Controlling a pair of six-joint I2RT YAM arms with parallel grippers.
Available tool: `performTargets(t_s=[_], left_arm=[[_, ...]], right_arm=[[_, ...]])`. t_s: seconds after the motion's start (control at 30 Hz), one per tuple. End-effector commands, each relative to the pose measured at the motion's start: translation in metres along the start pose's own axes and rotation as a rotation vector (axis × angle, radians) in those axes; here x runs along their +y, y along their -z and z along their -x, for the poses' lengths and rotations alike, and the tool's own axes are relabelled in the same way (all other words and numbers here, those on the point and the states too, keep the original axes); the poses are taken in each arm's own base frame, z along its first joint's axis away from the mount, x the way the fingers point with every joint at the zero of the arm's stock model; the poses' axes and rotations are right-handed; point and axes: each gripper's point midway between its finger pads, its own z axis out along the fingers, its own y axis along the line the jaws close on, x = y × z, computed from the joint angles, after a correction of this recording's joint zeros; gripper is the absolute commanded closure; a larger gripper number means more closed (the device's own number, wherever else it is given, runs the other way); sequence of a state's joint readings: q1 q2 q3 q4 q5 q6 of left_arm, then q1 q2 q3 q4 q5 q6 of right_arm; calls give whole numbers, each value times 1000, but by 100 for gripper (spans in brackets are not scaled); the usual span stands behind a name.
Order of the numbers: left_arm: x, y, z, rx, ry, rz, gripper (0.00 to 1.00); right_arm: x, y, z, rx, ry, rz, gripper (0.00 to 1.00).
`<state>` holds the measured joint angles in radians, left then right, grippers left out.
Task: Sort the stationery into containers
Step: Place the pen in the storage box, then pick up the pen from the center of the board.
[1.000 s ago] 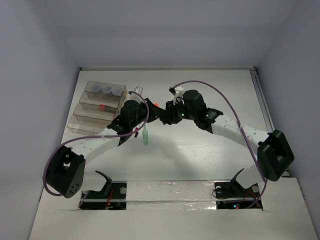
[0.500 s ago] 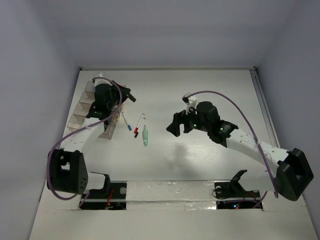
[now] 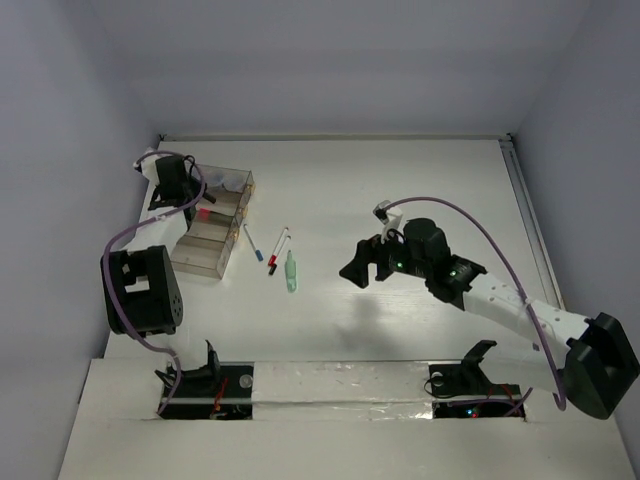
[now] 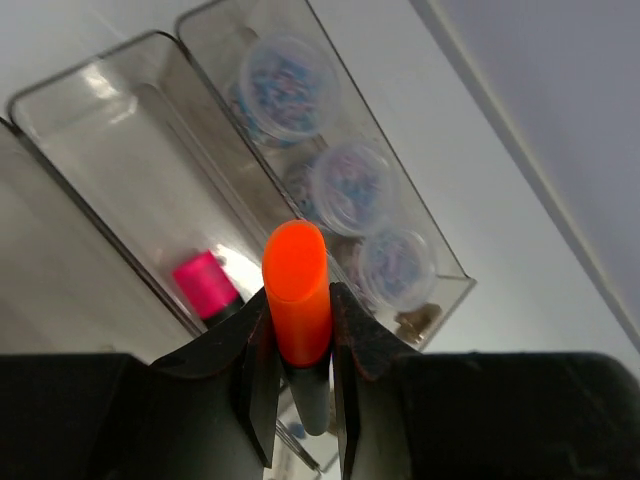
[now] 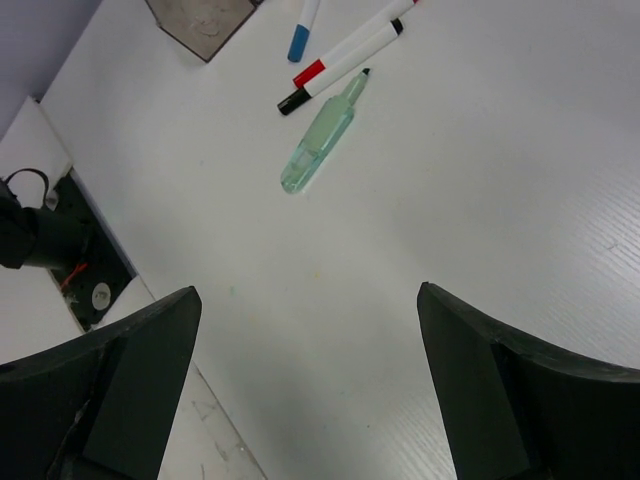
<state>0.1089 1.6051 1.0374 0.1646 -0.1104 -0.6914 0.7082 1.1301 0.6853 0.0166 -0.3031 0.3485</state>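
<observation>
Next, my left gripper lowers the orange highlighter and moves it away from the pots, then into the bin with the pink highlighter (image 4: pixel 205 285).
My left gripper (image 4: pixel 300 335) is shut on an orange black-bodied highlighter (image 4: pixel 296 285), held cap outward above the clear containers (image 4: pixel 120 130). Below it a pink highlighter (image 4: pixel 205 285) lies in one bin, and three round grey-blue pots (image 4: pixel 345 185) fill the neighbouring bin. From above, the left gripper (image 3: pixel 185 200) hangs over the containers (image 3: pixel 200 262) at the table's left. My right gripper (image 5: pixel 308 290) is open and empty above bare table. Ahead of it lie a pale green marker (image 5: pixel 320 145), a red-capped pen (image 5: pixel 345 55) and a blue-capped pen (image 5: pixel 300 40).
The loose pens (image 3: pixel 279 250) and green marker (image 3: pixel 291 272) lie on the table between the bins and the right gripper (image 3: pixel 360 268). Grey walls close the table on three sides. The arm bases (image 3: pixel 215 385) sit along the near edge.
The two grippers met at mid-table a second ago. The right gripper has opened and drawn back right; the left arm has swung left over the bins with the orange highlighter.
</observation>
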Motion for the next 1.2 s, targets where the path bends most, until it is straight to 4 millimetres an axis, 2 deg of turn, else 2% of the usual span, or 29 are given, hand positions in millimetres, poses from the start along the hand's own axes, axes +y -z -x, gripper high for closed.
performTargets(t_s=[0.0,0.07,0.17,0.23,0.47,0.57,0.6,0.77,0.83,0.97,1.0,1.07,1.1,1.13,1.17], left_arm=[[-1,-4,38,-93,-33,31,99],[1,-8,43,-108,-60,52,98],[11,-15,37,-96,-80,93,96],[20,-19,35,-94,-78,111,93],[30,-28,28,-79,-75,132,81],[28,-28,28,-82,-74,124,68],[28,-27,29,-84,-75,122,60],[22,-21,34,-92,-76,101,43],[13,-14,43,-113,-72,72,37],[-16,9,67,-151,-71,-23,33],[-27,23,77,-173,-69,-60,33],[-46,42,86,-180,-74,-144,33],[-57,62,96,-206,-79,-193,33],[-69,74,95,-207,-89,-239,32],[-79,86,92,-202,-97,-282,32]], right_arm=[[20,6,21,-75,25,81,5],[23,8,22,-76,27,91,5],[29,10,26,-77,27,113,5],[31,11,29,-83,31,117,5],[30,13,31,-83,33,107,4],[30,14,32,-88,34,104,4],[29,13,31,-84,33,102,4],[25,7,27,-69,21,88,4],[21,5,26,-68,15,72,5],[10,-9,21,-42,-8,35,8],[11,-13,20,-34,-10,31,13],[12,-22,24,-30,-22,25,21],[12,-33,15,6,-30,21,30],[12,-39,15,6,-40,7,33],[21,-46,21,-5,-32,18,37]])
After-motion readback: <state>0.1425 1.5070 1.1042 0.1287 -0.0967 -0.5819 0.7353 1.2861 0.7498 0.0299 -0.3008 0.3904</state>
